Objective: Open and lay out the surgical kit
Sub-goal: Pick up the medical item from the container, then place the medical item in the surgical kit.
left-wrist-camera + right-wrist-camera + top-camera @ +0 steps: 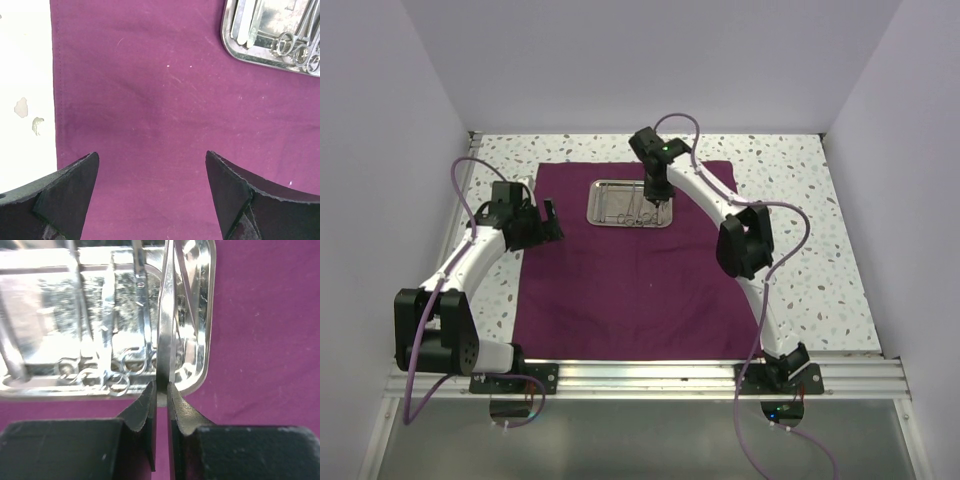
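Observation:
The slim instrument rises clear of the tray in my right gripper next, then goes back and down onto the cloth's empty near part point(672, 292).
The dark purple cloth point(620, 290) lies spread flat on the table. The shiny steel tray point(591, 205) sits on its far middle part and holds ring-handled instruments point(632, 214). My right gripper point(659, 203) is over the tray's right end. In the right wrist view it point(161, 387) is shut on a slim flat steel instrument point(166, 325), seemingly tweezers, standing edge-on above the tray point(210, 340) beside the ring handles point(100, 375). My left gripper point(548, 222) is open and empty over the cloth's left part point(165, 100), with the tray's corner point(230, 47) at upper right.
The speckled white table point(800, 240) shows around the cloth and at the left of the left wrist view point(25, 75). Pale walls close in the back and both sides. The aluminium rail point(650, 375) runs along the near edge.

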